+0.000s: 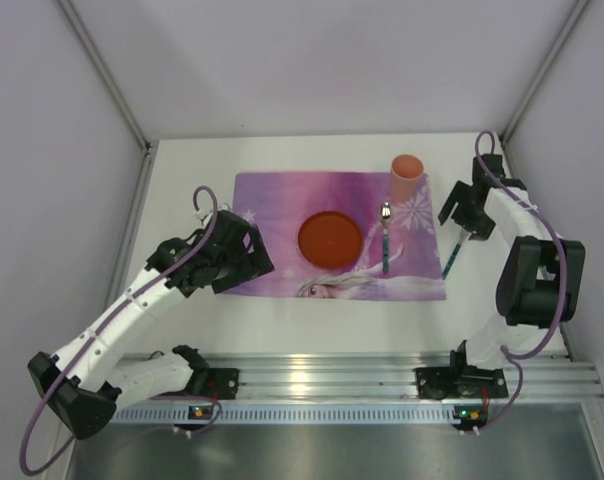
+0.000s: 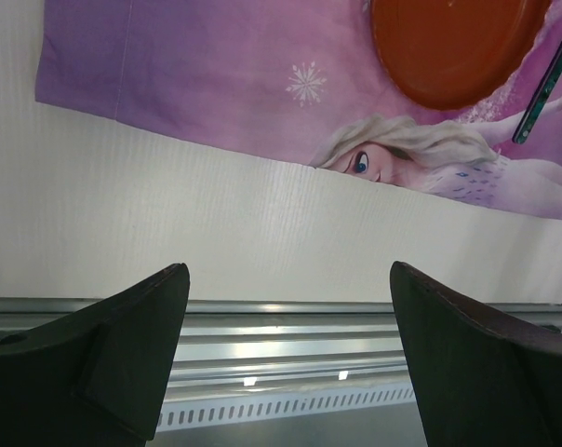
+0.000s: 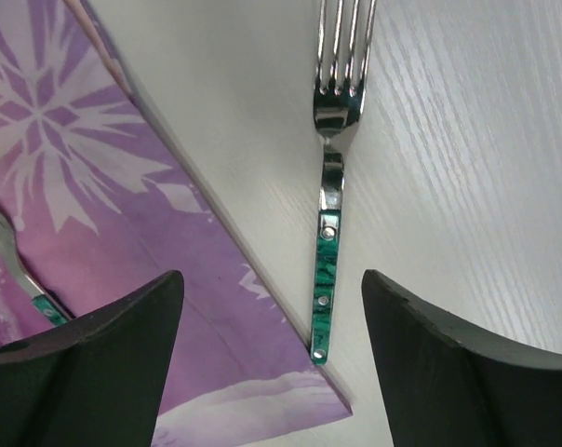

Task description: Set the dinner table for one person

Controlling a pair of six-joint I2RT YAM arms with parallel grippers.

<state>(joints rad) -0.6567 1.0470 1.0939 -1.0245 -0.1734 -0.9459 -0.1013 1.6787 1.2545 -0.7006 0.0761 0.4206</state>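
Note:
The robot's right gripper will next go down onto the fork handle's tine-side half and close, as the fork's green handle is below it, lengthwise between its open fingers.
The white dinner table carries a purple princess-print placemat. On the mat lie an orange plate and a green-handled spoon, and an orange cup stands at its far right corner. A green-handled fork lies on the bare table along the mat's right edge. My right gripper hovers open over the fork, whose handle end touches the mat. My left gripper is open and empty at the mat's near left; its wrist view shows the plate and the spoon handle.
A metal rail runs along the table's near edge, also in the left wrist view. White walls enclose the table at the left, back and right. Bare table lies right of the fork.

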